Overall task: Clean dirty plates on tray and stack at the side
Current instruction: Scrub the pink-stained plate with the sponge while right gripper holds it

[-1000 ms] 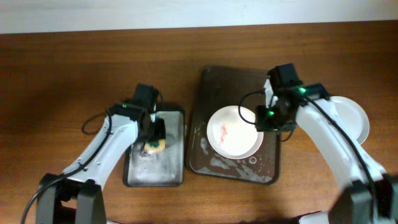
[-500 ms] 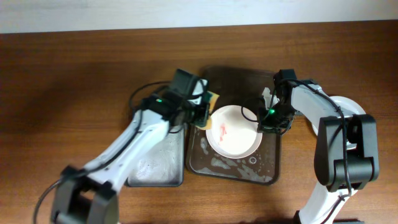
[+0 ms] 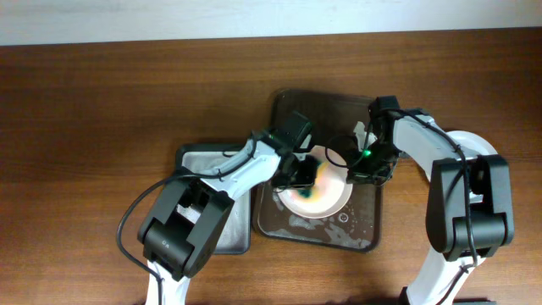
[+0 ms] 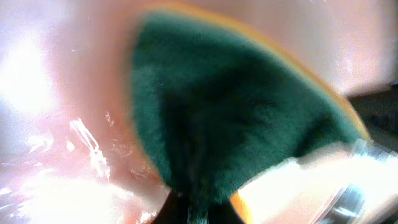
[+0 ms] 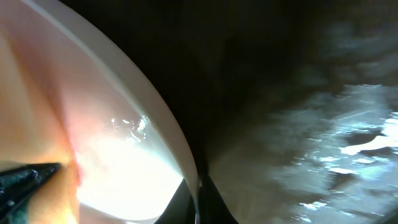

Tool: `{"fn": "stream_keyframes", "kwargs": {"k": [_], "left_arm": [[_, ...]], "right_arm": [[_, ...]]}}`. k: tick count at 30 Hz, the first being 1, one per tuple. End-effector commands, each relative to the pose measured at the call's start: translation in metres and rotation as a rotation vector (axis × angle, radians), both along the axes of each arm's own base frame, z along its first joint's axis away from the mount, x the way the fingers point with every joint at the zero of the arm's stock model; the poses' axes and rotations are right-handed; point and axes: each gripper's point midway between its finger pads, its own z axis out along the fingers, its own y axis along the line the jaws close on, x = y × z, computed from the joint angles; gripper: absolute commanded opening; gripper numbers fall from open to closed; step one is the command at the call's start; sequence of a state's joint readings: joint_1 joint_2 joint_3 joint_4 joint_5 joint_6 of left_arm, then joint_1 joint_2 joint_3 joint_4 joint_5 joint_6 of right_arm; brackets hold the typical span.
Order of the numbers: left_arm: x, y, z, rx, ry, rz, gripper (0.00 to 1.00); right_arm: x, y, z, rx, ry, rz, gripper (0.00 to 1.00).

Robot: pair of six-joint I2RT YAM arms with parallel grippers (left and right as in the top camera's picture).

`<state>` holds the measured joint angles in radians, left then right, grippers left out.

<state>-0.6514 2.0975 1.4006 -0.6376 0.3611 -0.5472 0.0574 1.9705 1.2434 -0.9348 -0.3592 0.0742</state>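
Observation:
I should wipe across the plate next, lift my left gripper, then lower and release the sponge (image 3: 306,183) over the grey metal tray's bare bottom.
A white plate (image 3: 326,196) lies on the dark brown tray (image 3: 318,114). My left gripper (image 3: 303,174) is shut on a green and yellow sponge (image 3: 306,183) and presses it onto the inside of the plate; the sponge fills the left wrist view (image 4: 236,124). My right gripper (image 3: 362,168) is shut on the plate's right rim (image 5: 168,137). Clean white plates (image 3: 478,157) are stacked on the table at the right, partly hidden by my right arm.
A grey metal tray (image 3: 203,165) with a black rim lies left of the brown tray, wet. Soapy water (image 3: 296,222) covers the brown tray's front part, also seen in the right wrist view (image 5: 336,137).
My left gripper has carried the sponge from the grey tray rightward onto the plate. The red streaks are now under the sponge. My right gripper has come down and closed on the rim.

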Motion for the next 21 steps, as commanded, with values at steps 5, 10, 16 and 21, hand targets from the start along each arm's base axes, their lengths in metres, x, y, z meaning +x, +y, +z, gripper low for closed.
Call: {"fn": "stream_keyframes", "kwargs": {"k": [5,10,16,21], "left_arm": [[0.046,0.1,-0.009,0.513,-0.121,0.107,0.0],[0.018,-0.008,-0.028,0.037,0.043,-0.005,0.0],[-0.039,-0.102,-0.005,-0.346,0.171,-0.221,0.0],[-0.027,-0.078,-0.018,-0.244,0.161,-0.163,0.0]], "right_arm": [[0.0,-0.009,-0.007,-0.039,0.013,-0.018,0.04],[0.001,-0.009,-0.007,-0.039,0.009,-0.018,0.04],[0.001,-0.009,-0.007,-0.039,0.009,-0.019,0.04],[0.001,-0.009,-0.007,-0.04,0.012,-0.026,0.04]]}}
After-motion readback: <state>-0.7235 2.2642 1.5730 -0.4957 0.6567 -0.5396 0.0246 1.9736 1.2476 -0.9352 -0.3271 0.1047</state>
